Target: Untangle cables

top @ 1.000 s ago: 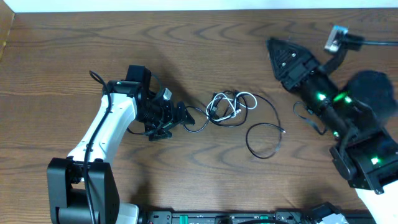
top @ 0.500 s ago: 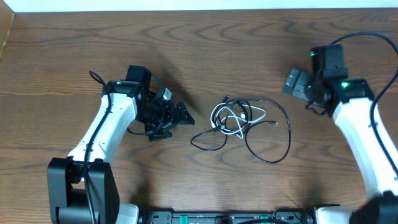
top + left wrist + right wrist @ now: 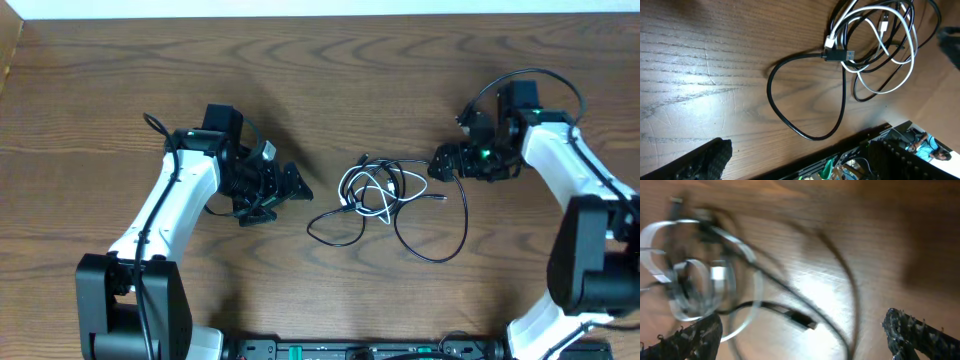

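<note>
My right gripper moves down next to the black loop's part (image 3: 831,326) beside the plug end, which lies below my right gripper and trails clear of the white coil (image 3: 700,275).
The cables (image 3: 382,192) lie in one tangle at the middle of the wooden table: a white cord coiled with two black cords, black loops trailing left and right. In the left wrist view the white coil (image 3: 875,45) and a black loop (image 3: 807,100) show. My left gripper (image 3: 287,188) is open and empty, just left of the tangle. My right gripper (image 3: 443,163) is open and empty, just right of the tangle. The right wrist view is blurred; it shows the white coil (image 3: 700,275) and a black plug end (image 3: 800,321) between the fingers.
The wooden table (image 3: 320,80) spreads all round the tangle. A dark rail with electronics (image 3: 360,350) runs along the front edge. The arms' own thick black cables (image 3: 520,80) loop by each wrist.
The right arm swung in and down to the tangle's right side. The cables lie spread differently than a second ago. The left arm has not moved.
</note>
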Robot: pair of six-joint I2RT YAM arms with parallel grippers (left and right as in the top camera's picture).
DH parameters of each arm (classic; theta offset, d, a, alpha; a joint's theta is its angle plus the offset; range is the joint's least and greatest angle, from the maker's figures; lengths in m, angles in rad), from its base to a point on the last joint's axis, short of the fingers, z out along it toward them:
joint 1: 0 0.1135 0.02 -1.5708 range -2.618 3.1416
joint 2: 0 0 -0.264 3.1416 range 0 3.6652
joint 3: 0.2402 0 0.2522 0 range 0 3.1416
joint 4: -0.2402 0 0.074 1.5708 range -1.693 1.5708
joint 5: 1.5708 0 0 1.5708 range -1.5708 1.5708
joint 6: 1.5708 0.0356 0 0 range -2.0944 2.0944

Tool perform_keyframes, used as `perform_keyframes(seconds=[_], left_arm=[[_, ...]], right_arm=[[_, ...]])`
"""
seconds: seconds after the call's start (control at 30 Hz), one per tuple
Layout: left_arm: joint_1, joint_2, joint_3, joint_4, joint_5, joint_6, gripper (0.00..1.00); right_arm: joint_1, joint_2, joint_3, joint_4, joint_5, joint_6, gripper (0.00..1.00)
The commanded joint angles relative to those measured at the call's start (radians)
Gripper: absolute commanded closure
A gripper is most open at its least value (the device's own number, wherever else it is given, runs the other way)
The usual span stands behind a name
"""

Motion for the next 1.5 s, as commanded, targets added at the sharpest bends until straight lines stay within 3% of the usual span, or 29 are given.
perform_keyframes(seconds=[0.0, 0.13, 0.17, 0.3, 0.33, 0.4, 0.47, 0.67, 0.83, 1.0, 1.27, 1.47], left_arm=[[-0.002, 0.006, 0.005, 0.002, -0.006, -0.001, 0.07], [-0.002, 0.006, 0.005, 0.011, -0.006, -0.001, 0.07], [-0.002, 0.006, 0.005, 0.013, -0.006, -0.001, 0.07], [-0.002, 0.006, 0.005, 0.013, -0.013, -0.001, 0.07], [-0.002, 0.006, 0.005, 0.013, -0.026, -0.001, 0.07], [-0.002, 0.006, 0.005, 0.013, -0.048, -0.001, 0.07], [-0.002, 0.006, 0.005, 0.013, -0.058, -0.002, 0.07], [-0.002, 0.006, 0.005, 0.013, -0.058, -0.002, 0.07], [-0.002, 0.006, 0.005, 0.012, -0.058, -0.002, 0.07], [-0.002, 0.006, 0.005, 0.013, -0.058, -0.002, 0.07], [-0.002, 0.006, 0.005, 0.013, -0.058, -0.002, 0.07], [-0.002, 0.006, 0.005, 0.013, -0.058, -0.002, 0.07]], right_arm=[[0.004, 0.063, 0.005, 0.029, 0.054, -0.071, 0.01], [0.005, 0.121, 0.005, 0.081, 0.016, -0.074, 0.04], [0.005, 0.136, 0.005, 0.098, -0.014, -0.074, 0.15], [0.019, 0.141, 0.005, 0.135, -0.064, -0.073, 0.37], [0.024, 0.141, 0.005, 0.14, -0.077, -0.072, 0.57], [0.034, 0.141, 0.005, 0.143, -0.085, -0.063, 0.69], [0.038, 0.14, 0.009, 0.142, -0.087, -0.025, 0.99], [0.035, 0.077, 0.09, 0.081, -0.255, 0.011, 0.99], [0.035, -0.084, 0.212, 0.027, -0.446, 0.113, 0.99], [0.058, -0.298, 0.261, 0.069, -0.467, 0.219, 0.99], [0.097, -0.625, 0.261, 0.448, -0.463, 0.536, 0.99], [0.096, -0.695, 0.261, 0.693, -0.372, 0.792, 0.99]])
